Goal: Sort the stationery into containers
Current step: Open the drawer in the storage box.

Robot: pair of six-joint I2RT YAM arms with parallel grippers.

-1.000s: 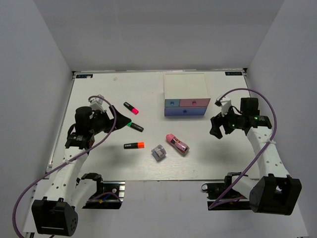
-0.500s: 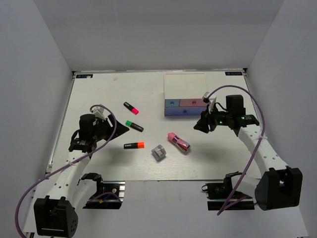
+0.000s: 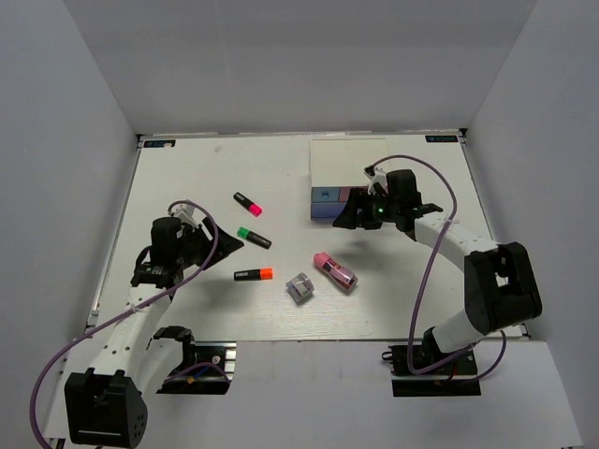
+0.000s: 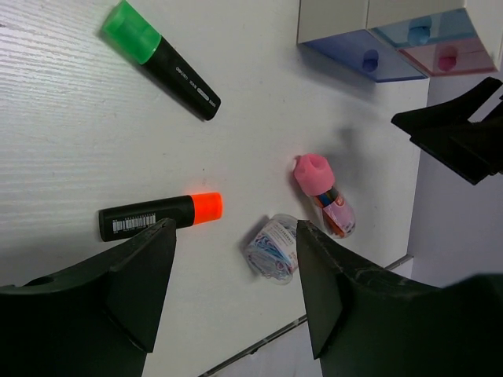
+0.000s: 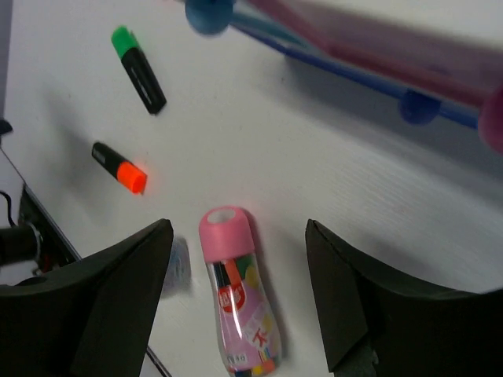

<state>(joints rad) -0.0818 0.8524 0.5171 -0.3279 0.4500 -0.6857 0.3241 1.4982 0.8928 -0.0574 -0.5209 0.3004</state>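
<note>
The right gripper should next move outward and across to the drawer box's upper light-blue knob (image 3: 326, 195) (image 5: 209, 14), which is to the gripper's left in the top view, because the knob's drawer is closed.
Three black highlighters lie left of centre: pink cap (image 3: 248, 203), green cap (image 3: 254, 237), orange cap (image 3: 254, 274). A small grey block (image 3: 299, 286), a clear box of clips in the left wrist view (image 4: 273, 247), lies beside the pink gadget (image 3: 335, 270). The white-topped drawer box (image 3: 348, 161) stands at the back. My left gripper (image 3: 232, 244) hovers open by the green and orange highlighters. My right gripper (image 3: 348, 221) hangs open just before the drawer fronts, covering part of them, above the pink gadget (image 5: 240, 314). Neither holds anything.
The drawer fronts (image 4: 409, 47) look pushed in, their round knobs sticking out toward the table's middle. The right arm's cable (image 3: 426, 271) loops over the table's right side. Grey walls close in the table on three sides.
My right gripper has swung left from the table's right side to the front of the drawer box. My left gripper drew back and down a little, then held still.
</note>
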